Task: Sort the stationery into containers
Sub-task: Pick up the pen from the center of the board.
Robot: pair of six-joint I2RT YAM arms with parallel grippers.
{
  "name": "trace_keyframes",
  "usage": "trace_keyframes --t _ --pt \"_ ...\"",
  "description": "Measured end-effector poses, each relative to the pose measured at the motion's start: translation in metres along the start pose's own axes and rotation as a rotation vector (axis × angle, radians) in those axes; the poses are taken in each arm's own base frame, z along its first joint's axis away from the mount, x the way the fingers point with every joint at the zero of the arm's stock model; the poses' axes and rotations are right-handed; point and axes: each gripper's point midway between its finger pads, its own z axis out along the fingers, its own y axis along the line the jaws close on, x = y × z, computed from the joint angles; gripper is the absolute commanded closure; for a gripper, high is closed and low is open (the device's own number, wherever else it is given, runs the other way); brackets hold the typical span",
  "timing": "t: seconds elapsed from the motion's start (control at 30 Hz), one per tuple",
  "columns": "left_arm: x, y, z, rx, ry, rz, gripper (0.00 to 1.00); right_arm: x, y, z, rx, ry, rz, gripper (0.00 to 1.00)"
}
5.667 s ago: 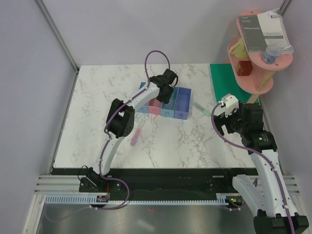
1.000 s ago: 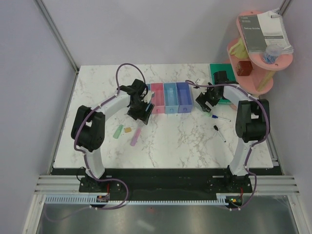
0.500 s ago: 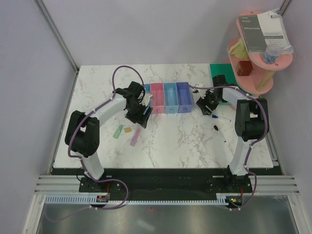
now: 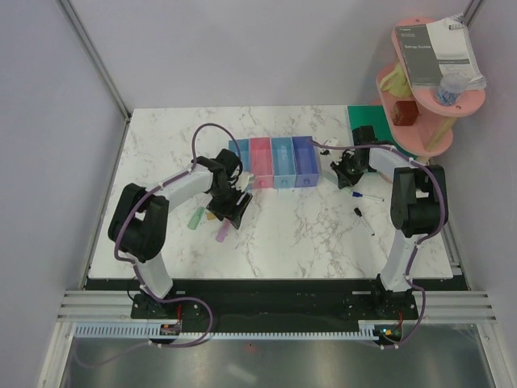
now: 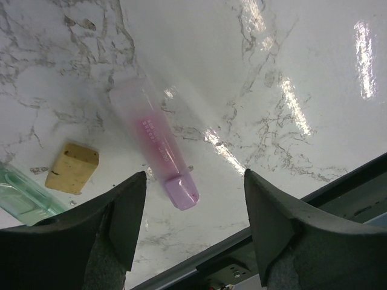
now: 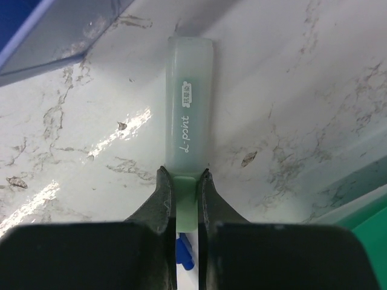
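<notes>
The green marker will next go up over the dark blue bin (image 6: 42, 30) in my right gripper, then down to be released inside the light blue bin beside it.
My right gripper (image 6: 184, 177) is shut on the capped end of a pastel green marker (image 6: 188, 106) that lies on the marble, right of the dark blue bin (image 6: 42, 30). The four joined containers (image 4: 275, 162) stand in a row at mid-table. My left gripper (image 5: 195, 181) hangs open over a pink marker (image 5: 156, 142), whose purple end lies between the fingers, untouched. To that marker's left lie a tan block (image 5: 72, 168) and a second green marker (image 5: 21, 196). In the top view the left gripper (image 4: 230, 206) is in front of the bins and the right gripper (image 4: 346, 168) is beside them.
Two thin dark pens (image 4: 367, 196) (image 4: 363, 220) lie on the marble near the right arm. A green mat (image 4: 362, 121) sits at the back right. Beside it stands a pink tiered shelf (image 4: 428, 105) with a spiral booklet (image 4: 440, 52) on top.
The right gripper has closed on the green marker's end. The left gripper has moved from over the bins toward the near edge, over the pink marker.
</notes>
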Motion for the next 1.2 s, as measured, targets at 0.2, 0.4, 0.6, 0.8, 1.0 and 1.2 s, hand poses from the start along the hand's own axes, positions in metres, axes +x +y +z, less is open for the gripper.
trace_keyframes --t 0.2,0.4,0.6,0.8,1.0,1.2 --pt "0.005 0.001 0.004 -0.018 0.016 0.005 0.29 -0.004 0.002 -0.023 0.044 -0.015 0.066 1.00" --pt "0.014 0.011 0.020 -0.057 0.060 0.002 0.36 -0.037 -0.005 -0.072 0.141 -0.132 0.120 0.99" --pt "0.015 0.021 0.026 -0.111 0.075 0.008 0.84 -0.073 -0.011 -0.110 0.180 -0.257 0.179 0.95" --pt "0.017 0.021 0.025 -0.109 0.085 0.005 0.98 -0.109 -0.013 -0.138 0.180 -0.374 0.244 0.94" --pt "0.017 0.020 0.025 -0.107 0.085 0.005 0.98 -0.137 0.003 -0.144 0.147 -0.447 0.278 0.94" --pt "0.009 -0.002 0.019 0.011 0.066 0.005 0.98 -0.176 0.028 -0.142 0.096 -0.533 0.290 0.94"
